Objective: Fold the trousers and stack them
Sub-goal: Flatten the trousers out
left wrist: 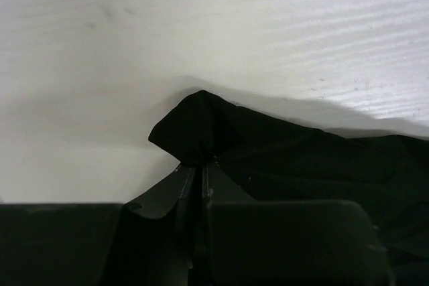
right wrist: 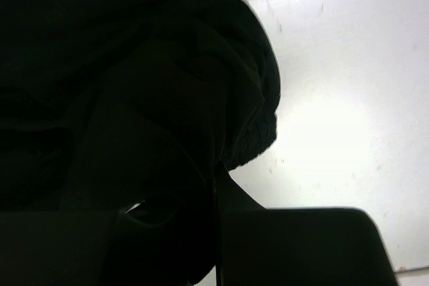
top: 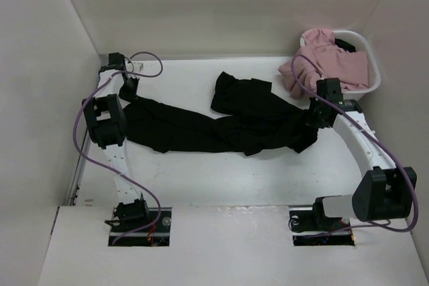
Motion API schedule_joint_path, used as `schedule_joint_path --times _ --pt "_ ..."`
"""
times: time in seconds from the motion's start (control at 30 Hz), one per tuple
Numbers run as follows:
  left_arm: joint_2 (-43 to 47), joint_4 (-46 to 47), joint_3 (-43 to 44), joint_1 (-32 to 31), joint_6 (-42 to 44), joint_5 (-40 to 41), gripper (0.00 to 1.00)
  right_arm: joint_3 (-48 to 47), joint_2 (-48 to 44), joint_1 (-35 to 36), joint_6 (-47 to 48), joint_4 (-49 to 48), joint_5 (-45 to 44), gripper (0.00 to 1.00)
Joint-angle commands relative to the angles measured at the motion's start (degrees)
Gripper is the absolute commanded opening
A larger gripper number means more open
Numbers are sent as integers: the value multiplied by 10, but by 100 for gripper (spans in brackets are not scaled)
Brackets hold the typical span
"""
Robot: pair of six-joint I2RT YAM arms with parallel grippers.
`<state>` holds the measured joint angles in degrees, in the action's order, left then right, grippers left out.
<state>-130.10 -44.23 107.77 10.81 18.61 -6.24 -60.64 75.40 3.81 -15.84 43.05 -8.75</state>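
Next, my right gripper lifts to stretch the crumpled trousers, then comes back and down to release them on the bare tabletop, which lies behind it.
The black trousers (top: 221, 125) lie stretched across the middle of the white table, one part folded up toward the back. My left gripper (top: 129, 96) is at their left end, shut on a pinched corner of the cloth (left wrist: 194, 132). At the right end my right gripper (top: 312, 125) is shut on the bunched ribbed edge of the trousers (right wrist: 255, 112). In both wrist views the jaws meet with black fabric pinched at their tips.
A white basket (top: 370, 72) holding pink garments (top: 328, 61) stands at the back right corner, just behind the right arm. White walls enclose the table on the left, back and right. Purple cables loop round both arms.
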Motion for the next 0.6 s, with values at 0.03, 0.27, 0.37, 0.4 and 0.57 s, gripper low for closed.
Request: schedule_joint_path --times 0.03,0.27,0.37,0.4,0.57 --pt "136 88 87 55 -9 11 0 -124 9 -18 5 -39 -11 0" --pt "307 85 17 137 19 -68 1 -100 -65 -32 3 -31 -17 0" --pt "374 85 -79 169 45 -112 4 -62 -94 -23 -2 -21 -10 0" --pt "392 81 -116 180 55 -122 4 -46 -102 -16 -3 -20 -7 0" --pt "467 62 -342 232 152 -134 6 60 -149 17 -33 -23 -5 2"
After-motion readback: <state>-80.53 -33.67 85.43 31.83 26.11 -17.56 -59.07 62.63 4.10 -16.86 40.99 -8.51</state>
